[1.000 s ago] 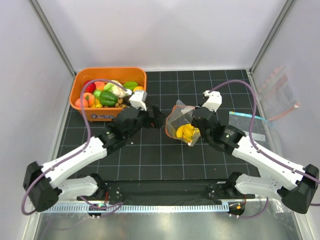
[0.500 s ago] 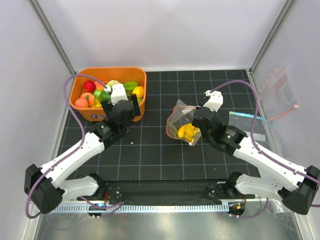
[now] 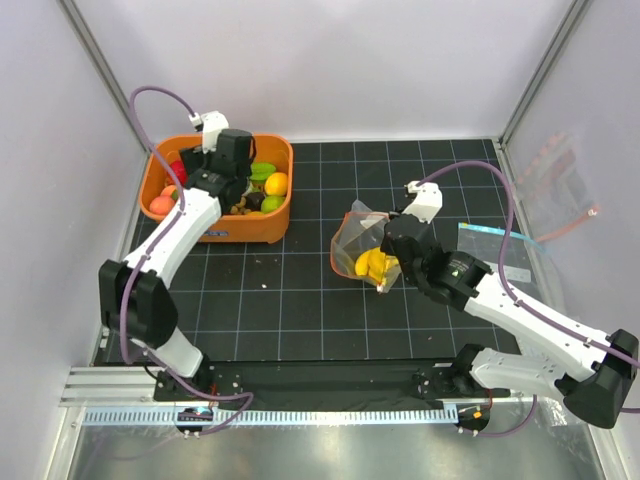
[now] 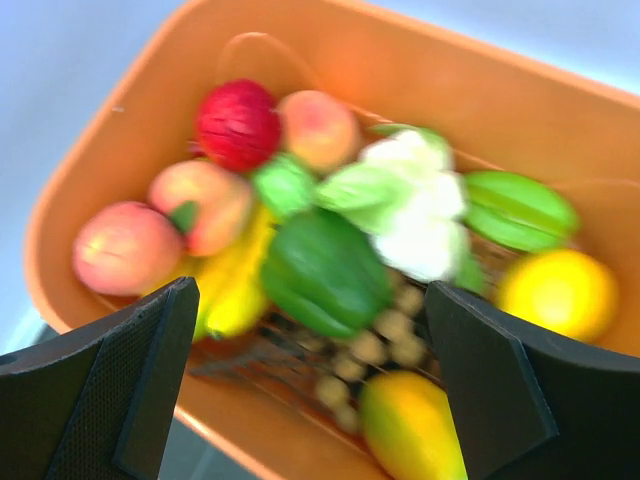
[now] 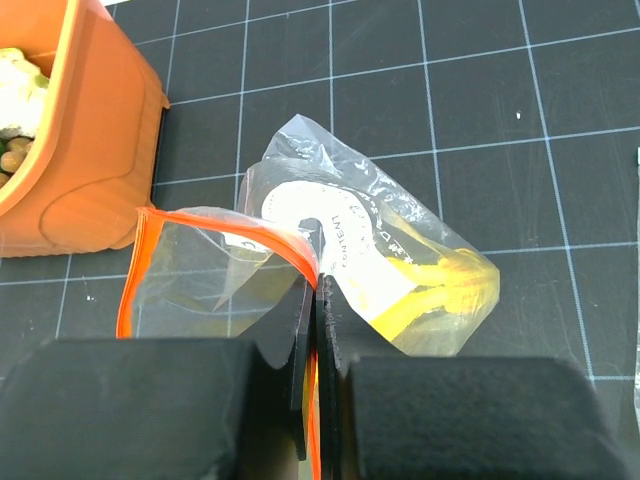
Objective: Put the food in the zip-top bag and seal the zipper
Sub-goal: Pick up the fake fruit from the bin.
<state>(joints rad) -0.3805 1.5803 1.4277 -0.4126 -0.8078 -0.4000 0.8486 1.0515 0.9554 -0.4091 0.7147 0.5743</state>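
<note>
Next, my left gripper travels to the left in the top view and down onto the red apple [image 4: 238, 125], because its open fingers frame the green pepper [image 4: 320, 270] instead.
The food [image 3: 262, 180] fills an orange bin [image 3: 215, 232] at the back left. My left gripper [image 3: 228, 178] hangs above it, open and empty. In the left wrist view its fingers [image 4: 130, 380] frame a green pepper [image 4: 320, 270], with a red apple [image 4: 238, 122], peaches [image 4: 118, 248] and white cauliflower [image 4: 420, 215] beyond. The zip-top bag [image 3: 355, 235] stands mid-table with a yellow banana [image 3: 375, 265] inside. My right gripper [image 3: 389, 227] is shut on the bag's mouth edge. The right wrist view shows the gripper [image 5: 316, 290] pinching the red-orange zipper [image 5: 230, 225], mouth gaping left.
A flat clear bag with a light-blue edge [image 3: 495, 240] lies on the black grid mat to the right. Another clear bag [image 3: 560, 190] rests against the right wall. The bin's corner [image 5: 80, 150] sits close to the left of the held bag.
My left arm has swung away from the bag, left and back, and now hangs over the bin with its jaws wide. The right gripper and the bag have stayed put.
</note>
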